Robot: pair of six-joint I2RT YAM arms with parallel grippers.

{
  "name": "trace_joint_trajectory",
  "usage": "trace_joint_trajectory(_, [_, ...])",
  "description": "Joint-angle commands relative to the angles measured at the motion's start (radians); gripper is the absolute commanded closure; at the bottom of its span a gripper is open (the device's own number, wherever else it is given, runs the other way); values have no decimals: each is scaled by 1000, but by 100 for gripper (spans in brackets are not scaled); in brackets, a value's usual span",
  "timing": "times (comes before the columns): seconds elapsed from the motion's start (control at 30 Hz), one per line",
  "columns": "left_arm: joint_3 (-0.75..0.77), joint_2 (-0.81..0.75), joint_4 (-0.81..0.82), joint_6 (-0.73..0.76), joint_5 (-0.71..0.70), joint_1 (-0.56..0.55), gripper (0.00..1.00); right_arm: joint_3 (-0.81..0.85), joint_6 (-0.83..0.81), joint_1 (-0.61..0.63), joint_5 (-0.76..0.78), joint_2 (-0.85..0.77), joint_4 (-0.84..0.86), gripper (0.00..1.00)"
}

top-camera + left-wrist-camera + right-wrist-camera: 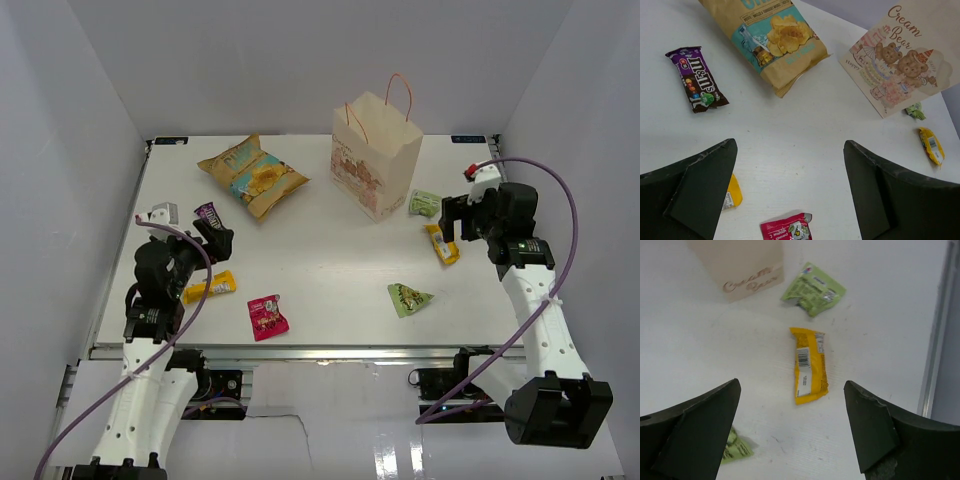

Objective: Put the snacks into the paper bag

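The right gripper moves back and turns next, then lowers to the front green packet (408,299) (735,447), which lies nearer the metal bar than the gripper.
The paper bag (375,155) stands upright at the back middle. The large chip bag (252,175) lies to its left. My left gripper (216,240) is open and empty, hovering between the purple packet (210,213), the yellow packet (210,288) and the magenta packet (267,317). My right gripper (457,218) is open and empty above the orange-yellow packet (810,365), which lies between its fingers in the right wrist view. One green packet (424,203) lies beside the paper bag, another (408,299) nearer the front. The left wrist view shows the purple packet (697,78) and the chip bag (772,37).
White walls close in the table on the left, back and right. A metal rail (300,352) runs along the table's front edge. The right table edge (935,340) is close to the orange-yellow packet.
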Motion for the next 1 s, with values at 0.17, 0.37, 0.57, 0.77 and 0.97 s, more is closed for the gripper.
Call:
trace_joint_trajectory(0.17, [-20, 29, -4, -19, 29, 0, 2, -18, -1001, 15, -650, 19, -431, 10])
trace_joint_trajectory(0.37, [-28, 52, 7, -25, 49, 0, 2, -80, -1501, 15, -550, 122, -606, 5])
trace_joint_trajectory(0.57, [-36, 39, 5, -34, 57, 0, 2, -51, -1558, 15, -410, 262, -539, 2])
trace_joint_trajectory(0.77, [-47, 16, -5, -48, 54, 0, 2, -17, -1497, 58, -406, 370, -531, 0])
trace_joint_trajectory(0.97, [-47, 22, -4, -50, 58, 0, 2, 24, -1200, 130, -518, 447, -534, 10])
